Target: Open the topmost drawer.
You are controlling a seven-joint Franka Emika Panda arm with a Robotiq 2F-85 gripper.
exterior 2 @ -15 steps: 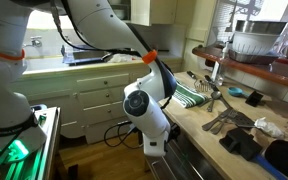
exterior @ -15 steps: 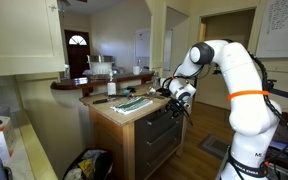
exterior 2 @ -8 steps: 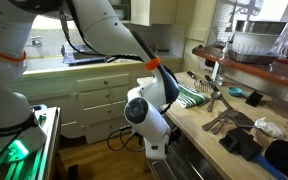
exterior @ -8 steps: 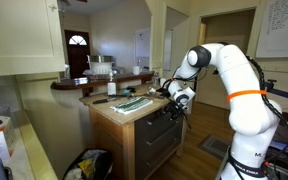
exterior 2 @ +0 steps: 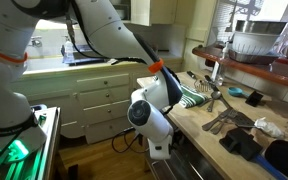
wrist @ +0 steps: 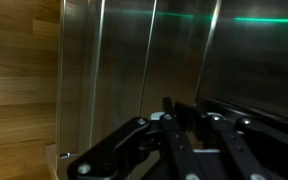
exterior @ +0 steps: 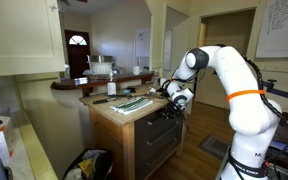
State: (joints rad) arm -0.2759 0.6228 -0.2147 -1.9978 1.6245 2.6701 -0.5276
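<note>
My gripper pulls the topmost drawer (exterior: 161,111) back over the wood floor on the gripper's left in the wrist view next, then releases it, since it looks pushed in.
The topmost drawer (exterior: 161,111) is the shallow dark grey front just under the countertop, and it looks pushed in. Its inside is hidden. My gripper (exterior: 174,101) hangs from the white arm right at this front, at the counter's edge. In an exterior view the wrist (exterior 2: 150,116) covers the gripper and most of the drawer. In the wrist view the black fingers (wrist: 184,112) lie close together, pointing at the dark grey panels (wrist: 124,60), with nothing visibly held between them.
Taller dark grey drawer fronts (exterior: 160,138) sit below. The counter holds a striped green cloth (exterior 2: 189,96), utensils (exterior 2: 220,122) and a dark box (exterior 2: 242,143). A bag (exterior: 87,165) lies on the wood floor. White cabinets (exterior 2: 89,100) stand behind the arm.
The arm has shifted slightly, bringing the wrist a little lower and closer to the drawer front. The drawer has not visibly moved.
</note>
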